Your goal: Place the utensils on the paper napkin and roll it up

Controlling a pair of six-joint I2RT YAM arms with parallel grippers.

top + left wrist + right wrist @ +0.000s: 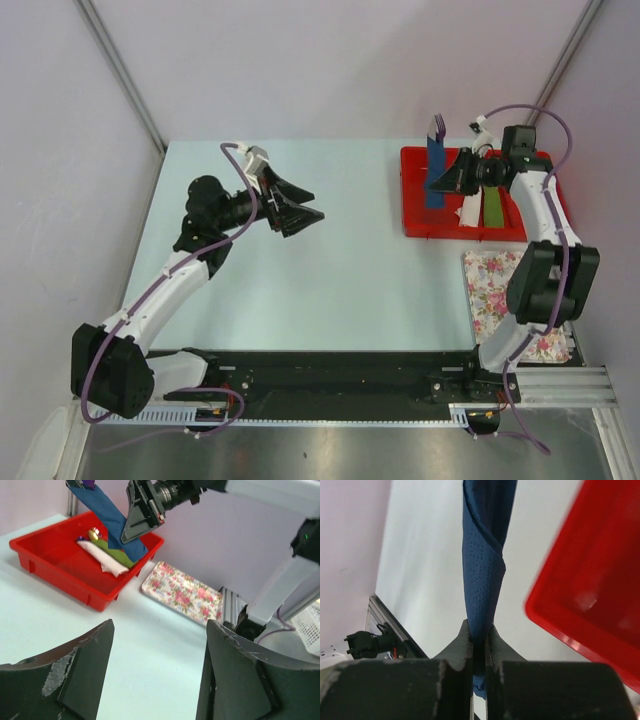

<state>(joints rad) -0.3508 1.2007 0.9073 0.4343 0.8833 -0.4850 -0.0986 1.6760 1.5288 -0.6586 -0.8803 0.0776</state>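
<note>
My right gripper is going to move down next onto the tray's bare bottom beside the white folded cloth. It will release the rolled napkin with its utensils there, since that spot is clear.
My right gripper (447, 182) is shut on the dark navy paper napkin (436, 170) and holds it hanging over the left part of the red tray (415, 225). In the right wrist view the napkin (482, 575) runs up from between my closed fingers (462, 645). In the left wrist view the napkin (107, 517) hangs slanted over the tray (55, 575), pinched by the right gripper (131, 530). My left gripper (300, 207) is open and empty above the table's middle left. No dark grey knife-like utensil shows clearly; a gold-tipped piece (94, 534) lies in the tray.
The tray also holds a green strip (494, 208) and a white folded cloth (102, 557). A pink-flowered white tray (500, 290) lies on the table in front of the red tray, under the right arm. Walls stand behind and at both sides.
</note>
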